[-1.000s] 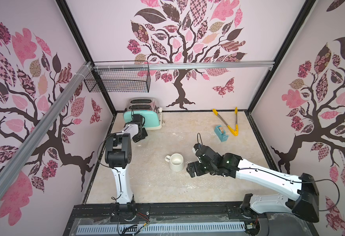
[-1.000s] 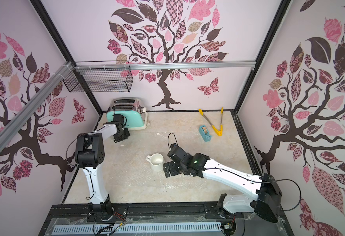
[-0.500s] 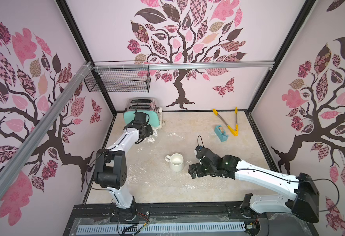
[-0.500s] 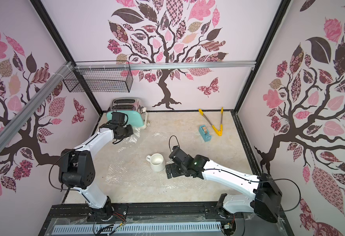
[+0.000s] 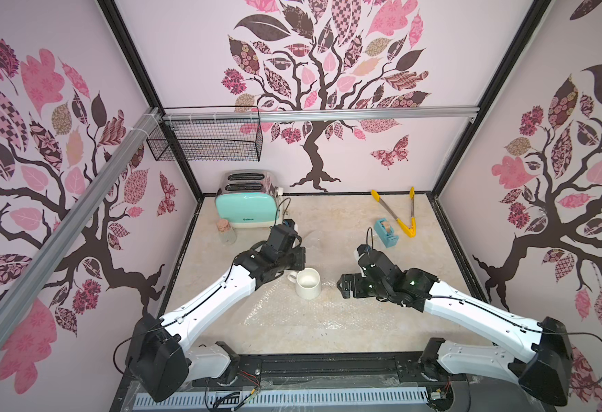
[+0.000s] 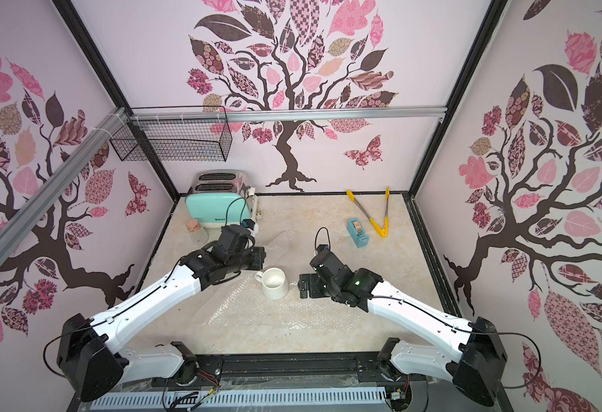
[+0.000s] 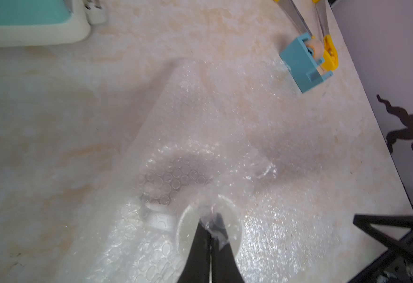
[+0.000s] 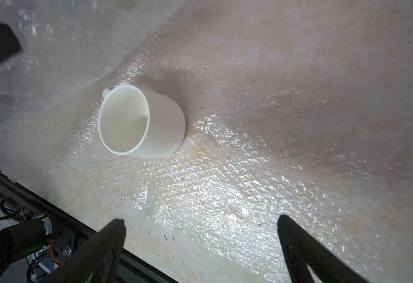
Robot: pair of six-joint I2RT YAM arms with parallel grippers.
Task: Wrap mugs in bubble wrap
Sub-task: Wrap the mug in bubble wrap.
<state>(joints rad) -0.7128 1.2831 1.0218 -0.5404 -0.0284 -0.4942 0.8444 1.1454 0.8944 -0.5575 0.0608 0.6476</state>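
The mug (image 5: 308,287) stands uncovered, so my left gripper should next move back over it and down toward the wrap on the mug's near side to release the wrap's corner.
The white mug (image 5: 308,287) (image 6: 274,283) (image 8: 139,122) stands upright on the bubble wrap (image 5: 292,315) (image 6: 256,310) (image 8: 249,171), which lies spread over the table's middle. My left gripper (image 5: 300,256) (image 6: 259,257) (image 7: 210,223) is shut on a corner of the wrap. It holds that corner lifted just behind and left of the mug, and in the left wrist view the mug's rim (image 7: 185,235) shows through the raised sheet (image 7: 200,127). My right gripper (image 5: 342,285) (image 6: 303,285) (image 8: 200,220) stands open just right of the mug, low over the wrap, with nothing between its fingers.
A mint toaster (image 5: 246,210) stands at the back left with a corked glass bottle (image 5: 226,232) beside it. The blue tape dispenser (image 5: 386,233) and yellow tongs (image 5: 399,214) lie at the back right. A wire basket (image 5: 206,139) hangs on the back wall.
My left arm has swung from beside the toaster toward the mug, carrying the pinched corner of the wrap up and over. The right gripper has hardly moved.
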